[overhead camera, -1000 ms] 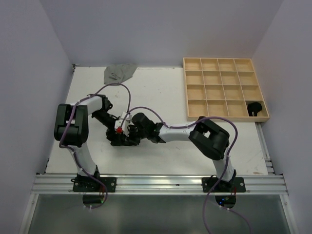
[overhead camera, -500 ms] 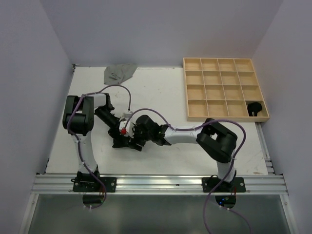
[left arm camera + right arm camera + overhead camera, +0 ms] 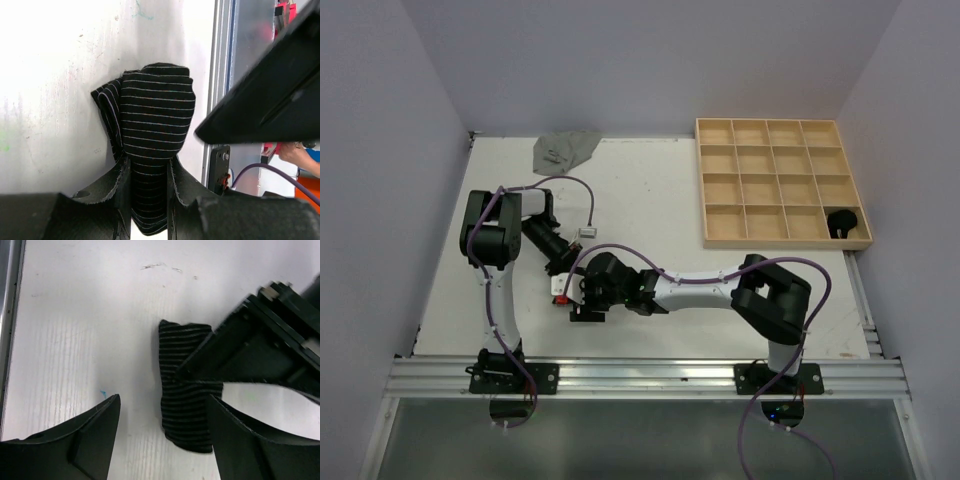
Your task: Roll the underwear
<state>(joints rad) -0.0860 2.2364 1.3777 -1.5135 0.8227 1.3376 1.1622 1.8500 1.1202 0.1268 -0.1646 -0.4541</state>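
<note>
My right gripper moves outward and down astride the roll's striped end by my open fingers next, to close, because the left gripper leaves that end uncovered.
A rolled black underwear with thin pale stripes [image 3: 156,120] lies on the white table, and my left gripper [image 3: 148,172] is shut on its near end. From the right wrist the same underwear roll [image 3: 186,415] shows with the left gripper's fingers [image 3: 250,352] lying over its upper right part. My right gripper [image 3: 164,399] is open, its fingers standing wide on either side of the roll without touching it. From above, the left gripper [image 3: 561,270] and right gripper [image 3: 583,303] meet near the table's front left, and the roll is hidden between them.
A grey underwear [image 3: 563,150] lies crumpled at the back left. The wooden grid tray [image 3: 780,183] stands at the back right, with a rolled black underwear [image 3: 844,221] in its near right corner cell. The metal rail [image 3: 223,75] runs along the near table edge.
My right gripper has opened, let go of the roll and drawn back toward the near edge. My left gripper has closed on the roll, and its arm has swung back.
</note>
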